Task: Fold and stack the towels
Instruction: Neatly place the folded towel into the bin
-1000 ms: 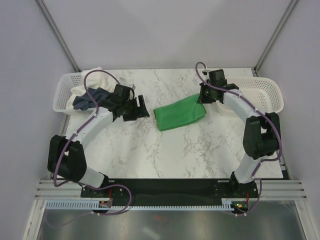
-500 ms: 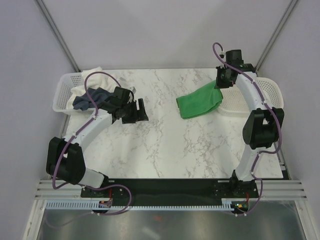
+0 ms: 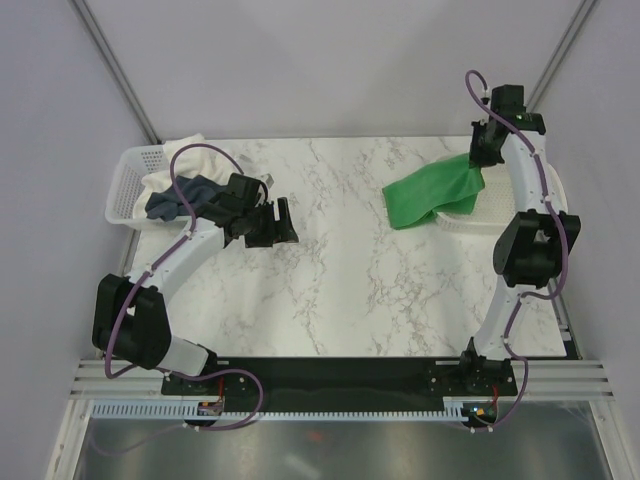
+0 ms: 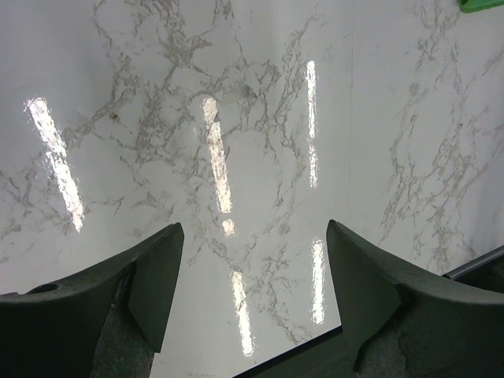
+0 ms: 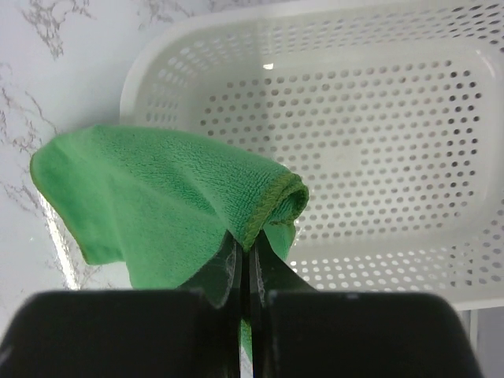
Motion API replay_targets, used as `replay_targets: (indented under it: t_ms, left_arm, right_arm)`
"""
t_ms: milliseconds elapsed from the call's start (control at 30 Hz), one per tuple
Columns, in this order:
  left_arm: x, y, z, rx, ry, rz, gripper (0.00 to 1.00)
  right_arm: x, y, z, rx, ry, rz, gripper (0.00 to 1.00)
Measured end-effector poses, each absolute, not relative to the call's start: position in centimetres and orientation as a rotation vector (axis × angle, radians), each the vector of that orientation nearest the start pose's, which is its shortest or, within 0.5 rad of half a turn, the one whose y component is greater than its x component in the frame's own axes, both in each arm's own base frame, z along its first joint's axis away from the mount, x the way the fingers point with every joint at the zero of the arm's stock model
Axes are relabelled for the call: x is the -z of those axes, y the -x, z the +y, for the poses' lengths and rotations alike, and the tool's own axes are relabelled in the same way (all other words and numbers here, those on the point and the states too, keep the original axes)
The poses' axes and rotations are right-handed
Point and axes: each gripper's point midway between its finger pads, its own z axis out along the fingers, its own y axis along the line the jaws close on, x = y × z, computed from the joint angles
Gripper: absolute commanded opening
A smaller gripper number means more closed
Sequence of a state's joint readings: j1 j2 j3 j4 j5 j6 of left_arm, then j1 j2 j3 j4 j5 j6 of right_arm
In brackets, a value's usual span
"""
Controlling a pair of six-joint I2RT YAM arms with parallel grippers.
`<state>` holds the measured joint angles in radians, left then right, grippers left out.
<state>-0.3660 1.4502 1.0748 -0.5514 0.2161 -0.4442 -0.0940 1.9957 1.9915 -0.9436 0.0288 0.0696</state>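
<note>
My right gripper carries the green towel down and to the right in the top view next and releases it, since the white basket's empty end lies below it there.
My right gripper (image 3: 480, 160) is shut on a corner of the bright green towel (image 3: 428, 192), which hangs from it folded over the left end of the right white basket (image 3: 520, 210). In the right wrist view the green towel (image 5: 157, 205) drapes over the shut gripper (image 5: 250, 246) above the basket (image 5: 378, 118). The navy towel (image 3: 172, 200) and the cream-white towel (image 3: 185, 150) lie bunched in the left white basket (image 3: 128, 178). My left gripper (image 3: 282, 222) is open and empty above bare marble, right of that basket; in its wrist view the gripper (image 4: 252, 260) shows nothing between its jaws.
The marble table (image 3: 330, 290) runs between the two baskets. Grey walls and slanted frame posts (image 3: 110, 70) close in the back and sides. A black rail (image 3: 330, 375) lies at the near edge by the arm bases.
My right gripper has carried the green towel up and to the right, from the table's middle to over the right basket. The left arm has barely moved.
</note>
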Motion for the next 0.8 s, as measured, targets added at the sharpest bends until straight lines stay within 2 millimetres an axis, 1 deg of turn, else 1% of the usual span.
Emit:
replay_targets:
  t_ms: [100,200,267,333,467,533,600,800]
  left_arm:
    - [-12.6,-31.0,-17.8,0.598,0.004,2.571,0.81]
    - [-12.6,-30.9,-17.9,0.600,-0.002,2.572,0.81]
    - [-12.6,-30.9,-18.0,0.607,-0.005,2.574,0.81]
    - [-12.5,-30.8,-18.1,0.615,-0.009,2.579,0.81]
    - [-12.4,-30.8,-18.1,0.616,-0.011,2.583,0.81]
    - [-12.3,-30.8,-18.1,0.616,-0.012,2.583,0.81]
    - [-12.3,-30.8,-18.1,0.618,-0.013,2.583,0.81]
    - [-12.3,-30.7,-18.2,0.624,-0.015,2.586,0.81]
  right_arm:
    - [-19.3,-49.4,-6.3,0.066,-0.234,2.485,0.00]
    - [-19.1,-50.1,-7.4,0.067,-0.251,2.479,0.00]
    - [-18.2,-50.4,-7.7,0.060,-0.255,2.495,0.00]
    - [-16.6,-50.6,-7.9,0.044,-0.259,2.520,0.00]
    - [-12.7,-50.5,-8.4,0.043,-0.274,2.591,0.00]
    - [-11.3,-50.5,-8.8,0.047,-0.281,2.618,0.00]
    - [-10.3,-50.4,-9.5,0.050,-0.299,2.632,0.00]
    - [-9.4,-50.2,-12.3,0.066,-0.369,2.631,0.00]
